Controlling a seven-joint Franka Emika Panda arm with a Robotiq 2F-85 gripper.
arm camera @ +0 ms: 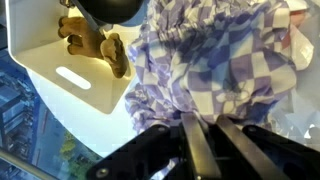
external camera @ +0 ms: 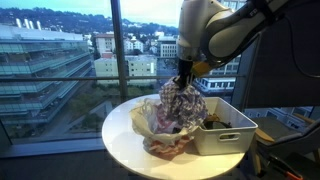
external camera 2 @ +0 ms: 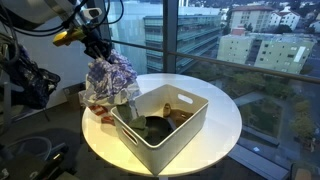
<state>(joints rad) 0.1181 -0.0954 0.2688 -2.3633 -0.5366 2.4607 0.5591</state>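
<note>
The gripper will next go down over the open plastic bag (arm camera: pixel 299 45) beside the white bin, since the lower part of the checkered cloth already drapes there.
My gripper (external camera: pixel 184 80) is shut on the top of a purple-and-white checkered cloth (external camera: pixel 183 108) and holds it hanging above the round white table (external camera: pixel 125 135). The cloth also shows in an exterior view (external camera 2: pixel 112 78) under the gripper (external camera 2: pixel 99 55), and it fills the wrist view (arm camera: pixel 215 65), where the fingers (arm camera: pixel 205 135) pinch its fabric. The cloth's lower part drapes onto an open plastic bag beside a white bin (external camera: pixel 225 135).
The white bin (external camera 2: pixel 165 125) holds a dark item and a brown plush toy (arm camera: pixel 95 45). The open plastic bag (external camera 2: pixel 100 108) lies on the table beside it. Large windows stand behind the table. Dark equipment (external camera 2: pixel 30 85) stands by the table.
</note>
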